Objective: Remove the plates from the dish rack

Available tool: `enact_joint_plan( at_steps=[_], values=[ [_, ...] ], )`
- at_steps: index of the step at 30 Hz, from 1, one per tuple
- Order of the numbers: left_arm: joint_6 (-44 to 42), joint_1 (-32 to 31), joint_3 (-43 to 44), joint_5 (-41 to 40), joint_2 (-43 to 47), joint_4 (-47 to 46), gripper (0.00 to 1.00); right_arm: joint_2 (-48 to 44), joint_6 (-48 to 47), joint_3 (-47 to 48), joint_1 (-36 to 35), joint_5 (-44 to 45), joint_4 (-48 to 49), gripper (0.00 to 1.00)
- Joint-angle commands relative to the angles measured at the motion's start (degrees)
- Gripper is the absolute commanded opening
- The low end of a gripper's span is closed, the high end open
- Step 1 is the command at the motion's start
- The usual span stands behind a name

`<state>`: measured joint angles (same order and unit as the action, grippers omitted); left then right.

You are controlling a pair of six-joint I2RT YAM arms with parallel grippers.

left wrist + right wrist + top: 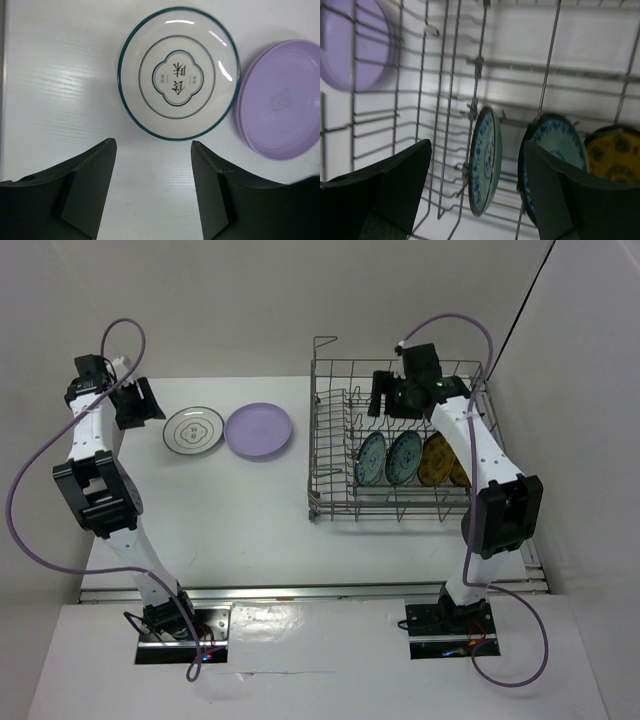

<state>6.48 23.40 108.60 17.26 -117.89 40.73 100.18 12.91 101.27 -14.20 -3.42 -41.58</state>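
My right gripper moves down and back next, astride the upper rim of the end teal plate [375, 440] [495, 155], as the plate's upright edge faces the open fingers.
A white plate with a dark motif [193, 430] [178, 72] lies flat on the table, and a lavender plate [258, 430] [282, 100] rests just right of it. My left gripper [150, 408] [153, 145] hovers open beside the white plate with nothing between its fingers. The dish rack [330, 440] [480, 62] stands at the right. Two teal plates [371, 458] [404, 457] [485, 160] [555, 145] and two mustard-yellow plates [436, 460] [615, 157] stand upright in it. My right gripper [382, 400] [477, 145] is open above the rack, over the leftmost teal plate.
White walls close in behind and to the right of the table. The rack's tall wire rim [325, 340] rises at its back left corner. The right arm's cable [470, 325] loops over the rack. The table's left edge [2, 100] runs close to the left gripper.
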Motion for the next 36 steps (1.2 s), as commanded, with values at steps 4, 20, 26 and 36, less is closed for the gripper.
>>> enact_joint_plan(
  at_steps=[4,20,26,36],
  values=[
    [-0.2,-1.9,-0.1,0.9,7.1,2.2,0.75,-1.9,2.6,-10.5,-0.9,-3.5,-4.2,0.82],
    [-3.6,-2.5,-1.9,9.7,14.5,5.6,0.73,-0.3,3.3,-14.0,-1.5,-3.9,1.3,0.0],
    [-7.6,-5.2,0.2,15.7,16.5,8.6,0.8,-3.1,2.1,-6.5,-2.1,5.7,-4.5,0.0],
    [-12.6,-9.3,2.5,26.4,19.6,11.0,0.93,-8.1,-4.0,9.7,-6.3,17.3,-5.7,0.0]
  ],
)
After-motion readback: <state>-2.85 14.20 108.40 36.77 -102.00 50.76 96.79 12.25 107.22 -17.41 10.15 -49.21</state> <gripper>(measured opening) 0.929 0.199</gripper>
